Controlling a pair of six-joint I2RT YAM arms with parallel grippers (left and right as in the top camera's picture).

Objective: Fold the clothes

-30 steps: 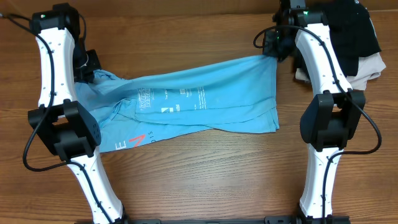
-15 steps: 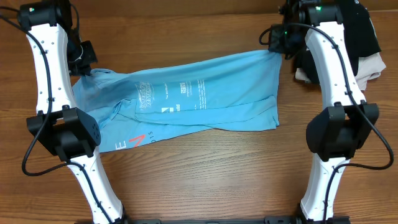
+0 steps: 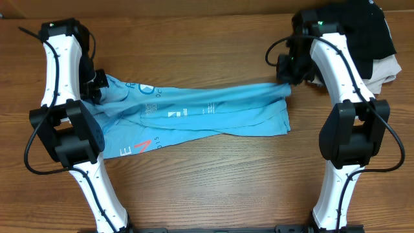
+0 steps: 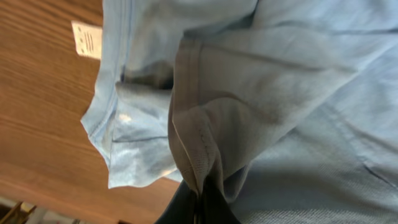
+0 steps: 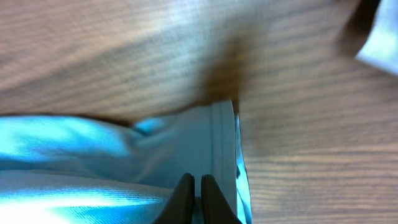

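Note:
I need to lower my left gripper next and move it slightly back, laying the fold over the shirt's near layer (image 3: 115, 132) to release it, because the bunched fold is raised between my fingers.
The light blue T-shirt (image 3: 207, 113) lies stretched left to right across the table, its far edge doubled over toward the front, with white print and red lettering showing. My left gripper (image 3: 97, 87) is shut on a bunched fold of the shirt at its left end; the left wrist view shows the gripper (image 4: 200, 208) with cloth (image 4: 261, 93) pinched between the dark fingers. My right gripper (image 3: 284, 79) is shut on the shirt's hem at the far right corner; the right wrist view shows the gripper (image 5: 196, 202) with both fingers closed over the hem (image 5: 221, 143).
A heap of black garments (image 3: 365, 29) and a beige garment (image 3: 388, 70) lie at the back right, just beyond the right arm. A white tag (image 4: 87, 38) shows beside the shirt's edge. Bare wood table (image 3: 213, 188) lies in front of the shirt.
Both grippers moved toward the front, carrying the shirt's far edge with them. The shirt is now a narrower band and part of the white print is folded under.

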